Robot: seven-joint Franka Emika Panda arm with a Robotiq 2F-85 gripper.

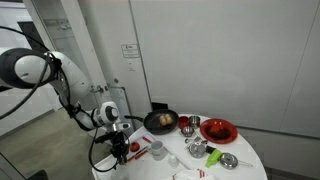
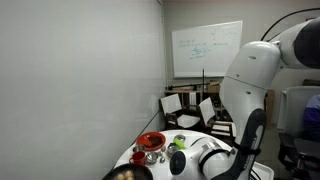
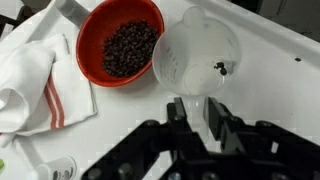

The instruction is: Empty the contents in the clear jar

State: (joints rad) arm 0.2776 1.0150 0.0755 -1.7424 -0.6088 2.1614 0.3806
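I should next lower my gripper's nearly empty jar onto the tabletop just below, beside the red bowl, and release the translucent handle.
In the wrist view the clear jar lies just ahead of my gripper. The jaws are shut on its translucent handle. I look straight into the jar's mouth; it is nearly empty, with a couple of dark bits on the inner wall. A red bowl full of dark beans sits right beside the jar, to its left and touching or almost touching it. In an exterior view my gripper is low over the near edge of the round white table, with the jar and the red bowl beside it.
A white cloth with a red stripe lies left of the bowl. On the table are a dark pan with food, a red plate, a green item and a metal bowl. Chairs stand behind.
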